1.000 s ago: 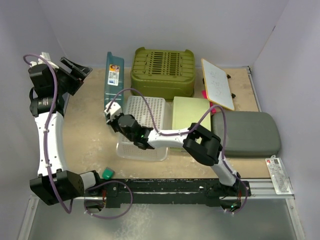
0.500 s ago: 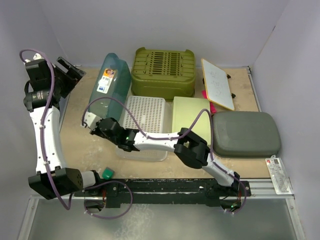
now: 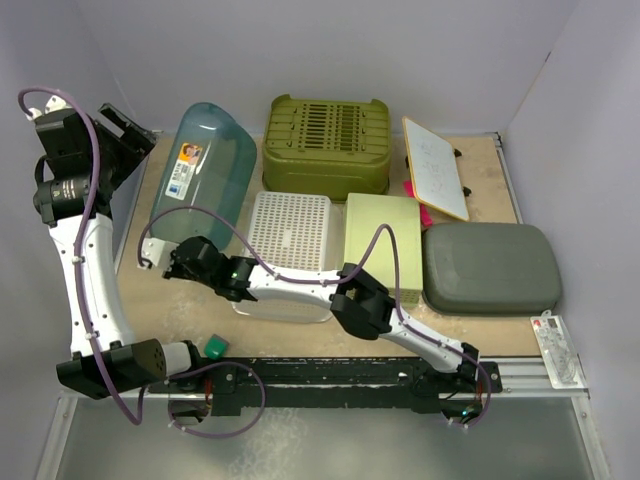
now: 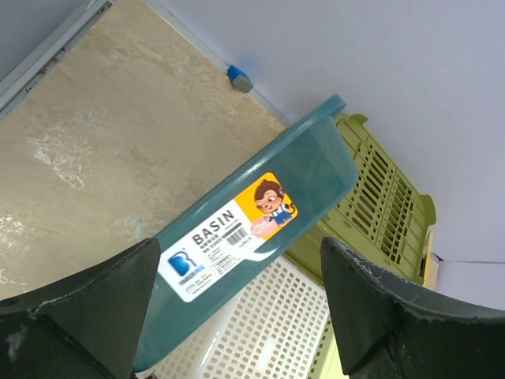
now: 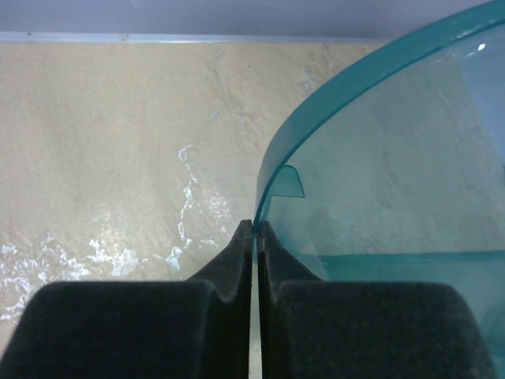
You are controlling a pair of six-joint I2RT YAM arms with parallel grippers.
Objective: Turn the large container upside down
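The rim of the container's labelled side is below and to the right in the top view, so I will lower my left gripper onto it next.
The large container (image 3: 200, 170) is a translucent teal basin with a label. It lies tipped over at the back left, its labelled side wall facing up. My right gripper (image 3: 160, 260) reaches across to its near rim. In the right wrist view the right gripper (image 5: 253, 229) is shut, with the thin edge of the container's rim (image 5: 331, 103) pinched at the fingertips. My left gripper (image 3: 125, 135) hangs raised at the far left, apart from the container. In the left wrist view the left gripper (image 4: 239, 245) is wide open above the container's labelled wall (image 4: 260, 213).
An olive slotted crate (image 3: 325, 140) stands behind a white perforated basket (image 3: 288, 250). A pale green lid (image 3: 382, 235), a grey-green lid (image 3: 490, 265) and a small whiteboard (image 3: 435, 165) lie to the right. A small green block (image 3: 214, 347) sits near the left base.
The container has swung from standing on its edge to tipping over leftward. My right gripper moved left with its rim. The left arm drew back to the left.
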